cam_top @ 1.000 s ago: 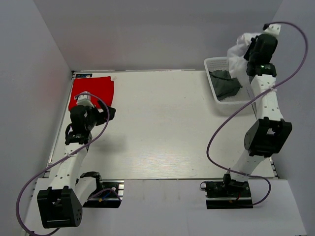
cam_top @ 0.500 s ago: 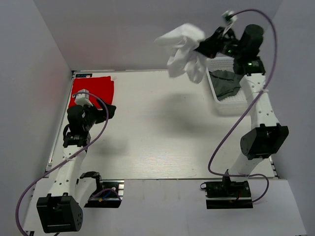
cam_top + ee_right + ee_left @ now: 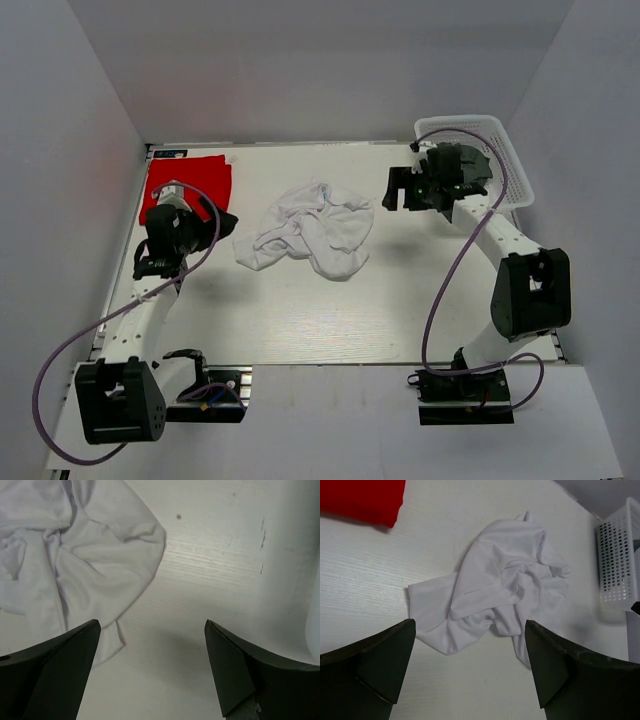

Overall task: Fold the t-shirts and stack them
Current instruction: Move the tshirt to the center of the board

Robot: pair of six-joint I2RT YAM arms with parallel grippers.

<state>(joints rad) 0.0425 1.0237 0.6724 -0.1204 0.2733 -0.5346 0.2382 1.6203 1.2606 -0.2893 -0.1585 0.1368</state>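
Next, the left gripper comes down onto the white t-shirt's protruding sleeve end [image 3: 245,255] [image 3: 416,612], as that sleeve end is below the gripper and to its right in the top view.
A white t-shirt [image 3: 310,228] lies crumpled in the middle of the table, seen too in the left wrist view [image 3: 505,585] and the right wrist view [image 3: 75,555]. The red t-shirt [image 3: 190,182] lies folded flat at the far left corner [image 3: 362,500]. My right gripper [image 3: 392,190] hovers open just right of the white t-shirt, nothing between its fingers [image 3: 152,627]. My left gripper [image 3: 222,228] is open and empty left of the white t-shirt [image 3: 469,630]. The dark grey-green t-shirt [image 3: 478,166] sits in the basket, mostly hidden behind my right wrist.
A white lattice basket [image 3: 515,165] stands at the far right of the table [image 3: 615,555]. Grey walls close in the table on the left, back and right. Purple cables loop from both arms.
My right arm swung the white t-shirt from above the basket leftwards over the table, then opened; the shirt now lies on the table. The left arm barely moved.
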